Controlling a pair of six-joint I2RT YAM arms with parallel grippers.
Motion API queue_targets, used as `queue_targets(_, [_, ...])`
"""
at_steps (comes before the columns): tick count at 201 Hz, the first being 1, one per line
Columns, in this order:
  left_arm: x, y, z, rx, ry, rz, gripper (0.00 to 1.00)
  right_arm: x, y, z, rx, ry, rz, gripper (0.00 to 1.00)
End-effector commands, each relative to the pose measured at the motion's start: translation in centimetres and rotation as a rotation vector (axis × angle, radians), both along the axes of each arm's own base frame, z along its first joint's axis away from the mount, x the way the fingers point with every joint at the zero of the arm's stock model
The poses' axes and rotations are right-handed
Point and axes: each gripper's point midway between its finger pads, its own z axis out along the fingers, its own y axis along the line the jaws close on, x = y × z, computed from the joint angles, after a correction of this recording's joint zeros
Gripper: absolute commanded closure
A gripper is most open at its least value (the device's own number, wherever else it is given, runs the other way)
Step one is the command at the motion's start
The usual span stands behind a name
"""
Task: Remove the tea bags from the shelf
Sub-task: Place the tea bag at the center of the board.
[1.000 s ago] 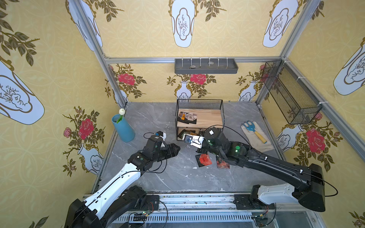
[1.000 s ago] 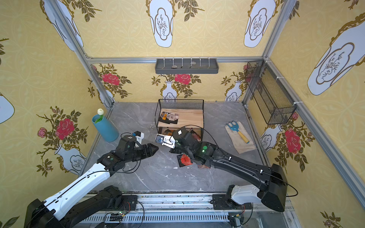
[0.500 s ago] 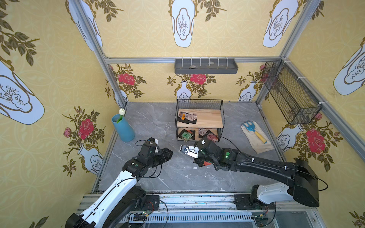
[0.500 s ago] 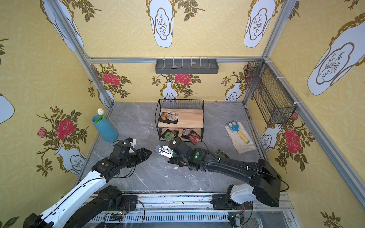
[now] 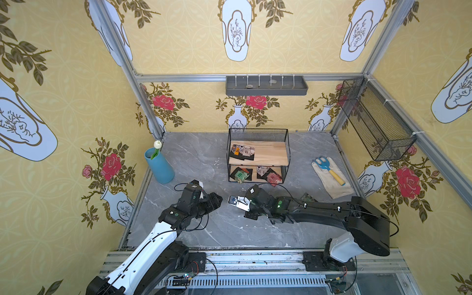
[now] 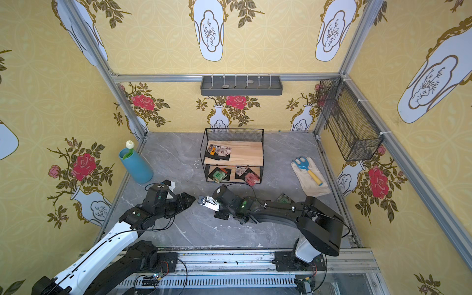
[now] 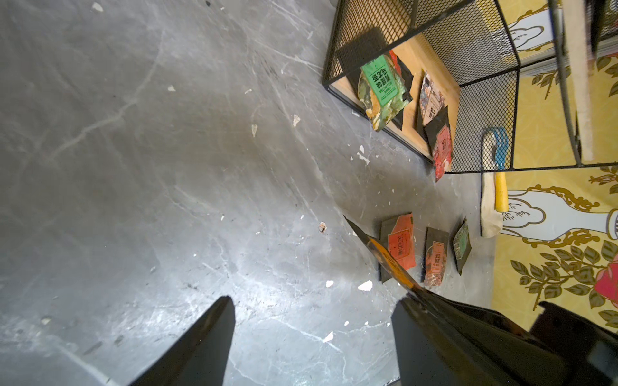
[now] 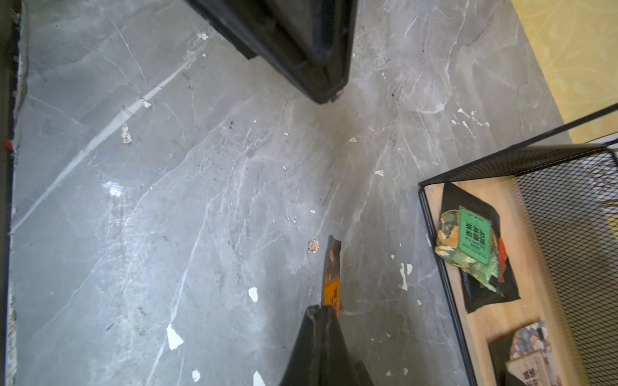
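I will next lower the orange tea bag with my right gripper onto the empty patch of table in front of the shelf and let it go, since that patch is below the gripper.
The shelf [image 5: 270, 153] stands at the back middle in both top views. Tea bags [image 5: 242, 152] lie on its upper board. A green tea bag [image 5: 239, 175] and a red one [image 5: 272, 176] sit at the lower board's front edge. My right gripper [image 8: 322, 309] is shut on an orange tea bag [image 8: 332, 267], held edge-on above the table in front of the shelf. My left gripper [image 5: 219, 200] is open and empty, its tips close to that held bag [image 7: 384, 257]. Three tea bags [image 7: 399, 242] lie on the table, mostly hidden under my right arm from above.
A blue vase [image 5: 159, 166] with a white flower stands at the left. A pale glove carrying a blue garden fork [image 5: 332, 176] lies at the right. A wire basket [image 5: 375, 122] hangs on the right wall, and a grey tray [image 5: 265, 85] on the back wall.
My right gripper has pulled back from the shelf's lower board toward the front left, still shut on the orange tea bag. The left gripper has drawn back slightly and stays open.
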Motion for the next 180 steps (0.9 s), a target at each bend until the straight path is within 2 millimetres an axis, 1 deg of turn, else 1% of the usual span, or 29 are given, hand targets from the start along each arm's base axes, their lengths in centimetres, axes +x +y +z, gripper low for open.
queue_targets(1, [0.0,-0.1,0.0,-0.009,-0.004,0.000,0.17,-0.4,1.2,0.0,0.055,0.030,0.014,1.00])
queue_targets(59, [-0.1,0.0,-0.2,-0.009,0.000,0.000,0.17,-2.0,1.2,-3.3,0.009,0.133,0.022,1.00])
queue_targets(85, [-0.1,0.0,-0.2,-0.010,0.000,-0.001,0.17,-2.7,1.3,-4.1,0.015,0.181,0.032,0.99])
queue_targets(135, [-0.3,0.0,-0.4,-0.013,0.002,0.001,0.17,-3.3,1.3,-5.6,0.001,0.223,0.029,0.91])
queue_targets(154, [-0.2,0.0,-0.3,-0.014,0.001,-0.001,0.17,-3.2,1.4,-5.9,-0.004,0.227,0.026,0.86])
queue_targets(166, [-0.2,0.0,-0.3,-0.015,0.000,-0.001,0.17,-3.3,1.3,-6.1,-0.007,0.233,0.025,0.82])
queue_targets(180, [-0.2,-0.1,-0.3,-0.014,-0.001,-0.003,0.17,-3.4,1.4,-5.9,-0.002,0.239,0.024,0.78])
